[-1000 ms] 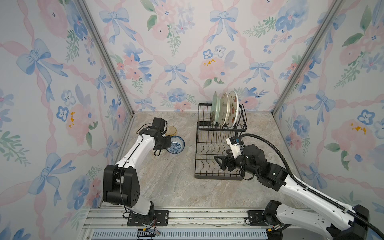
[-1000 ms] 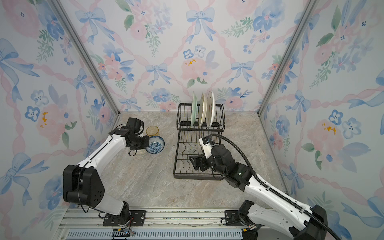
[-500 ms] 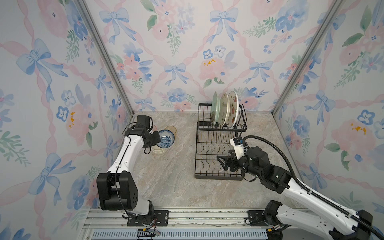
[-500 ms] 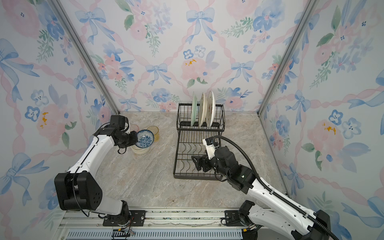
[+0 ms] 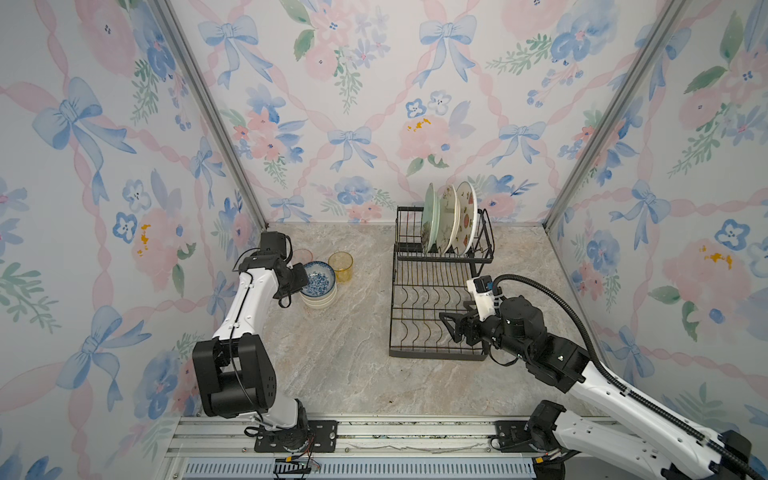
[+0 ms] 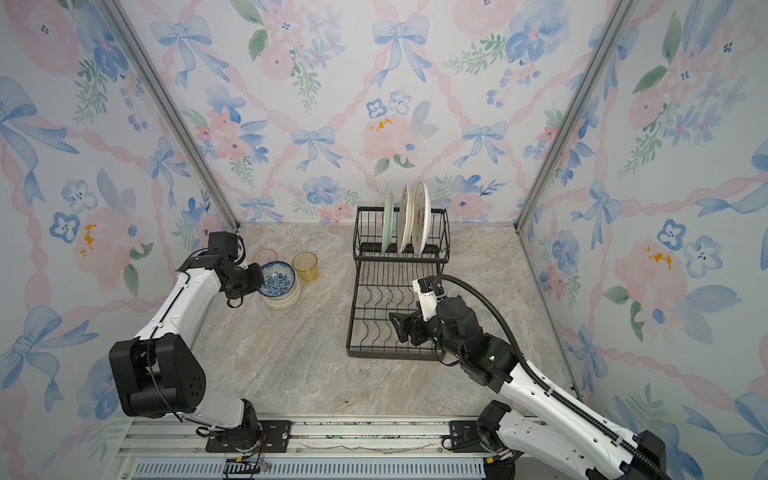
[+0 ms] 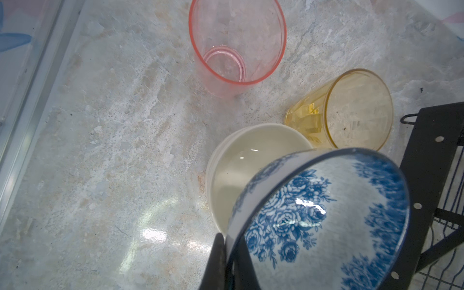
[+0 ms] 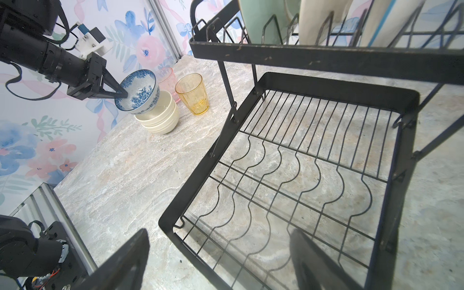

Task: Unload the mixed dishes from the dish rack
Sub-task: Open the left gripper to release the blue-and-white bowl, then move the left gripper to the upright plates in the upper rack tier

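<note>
The stacked cream bowls are below my left gripper. It will go down a little next and let go of the tilted blue-patterned bowl's rim over the cream bowls' opening.
My left gripper point(image 5: 301, 279) point(image 6: 259, 282) point(image 7: 229, 238) is shut on the rim of the blue-patterned white bowl point(image 5: 318, 278) point(image 6: 277, 279) point(image 7: 326, 213) point(image 8: 139, 90). It holds the bowl tilted over three stacked cream bowls point(image 5: 320, 300) point(image 6: 284, 300) point(image 7: 241, 163) point(image 8: 160, 118). The black dish rack point(image 5: 436, 356) point(image 6: 390, 354) point(image 8: 339, 88) keeps a mint-green plate point(image 5: 430, 216) and two cream plates point(image 5: 448, 216) point(image 5: 465, 216) upright on its upper shelf. Its lower tray is bare. My right gripper point(image 5: 448, 328) point(image 6: 397, 328) point(image 8: 219, 233) hangs open over the tray's front, holding nothing.
An amber tumbler point(image 5: 340, 266) point(image 6: 305, 266) point(image 7: 351, 110) point(image 8: 192, 94) and a pink tumbler point(image 5: 302, 255) point(image 6: 264, 255) point(image 7: 236, 42) point(image 8: 167, 75) stand on the marble table just behind the bowl stack. The left wall is close behind my left arm.
My left gripper has carried the blue-patterned bowl leftward from near the rack to over the cream bowl stack. The right gripper has hardly moved and stays open.
</note>
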`<state>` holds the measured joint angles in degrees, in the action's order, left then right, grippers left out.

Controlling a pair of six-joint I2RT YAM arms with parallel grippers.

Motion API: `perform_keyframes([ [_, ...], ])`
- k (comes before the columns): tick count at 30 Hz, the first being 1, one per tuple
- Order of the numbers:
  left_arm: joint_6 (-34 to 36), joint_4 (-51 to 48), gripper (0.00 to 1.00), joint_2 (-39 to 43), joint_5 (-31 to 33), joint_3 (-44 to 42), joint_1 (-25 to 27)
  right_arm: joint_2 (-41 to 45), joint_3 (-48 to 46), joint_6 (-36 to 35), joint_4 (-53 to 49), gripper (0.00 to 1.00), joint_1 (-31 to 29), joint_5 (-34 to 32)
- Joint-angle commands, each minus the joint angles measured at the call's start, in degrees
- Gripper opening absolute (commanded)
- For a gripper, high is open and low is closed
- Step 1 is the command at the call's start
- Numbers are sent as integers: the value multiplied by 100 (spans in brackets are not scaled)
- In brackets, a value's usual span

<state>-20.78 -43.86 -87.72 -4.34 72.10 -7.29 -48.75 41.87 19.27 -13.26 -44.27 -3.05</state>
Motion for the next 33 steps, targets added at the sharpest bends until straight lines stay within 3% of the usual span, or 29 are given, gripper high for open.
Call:
perform_keyframes([
  [1, 74, 61, 0, -103, -58, 41, -18, 50, -86, -28, -103, 89, 92, -11],
  [15, 168, 64, 2, -293, -10, 85, -18, 59, -97, 23, -140, 89, 158, 63],
  [21, 197, 62, 41, -227, -17, 110, -14, 51, -80, 85, -116, 89, 162, 116],
  [28, 137, 55, 69, 28, -180, 201, 16, 61, -56, 164, -107, 89, 166, 131],
  [32, -6, 66, 97, 386, -138, 417, 384, 50, -53, 228, -89, 89, 176, 105],
  [33, -68, 65, 98, 483, -77, 493, 560, 42, -56, 269, -96, 90, 178, 92],
])
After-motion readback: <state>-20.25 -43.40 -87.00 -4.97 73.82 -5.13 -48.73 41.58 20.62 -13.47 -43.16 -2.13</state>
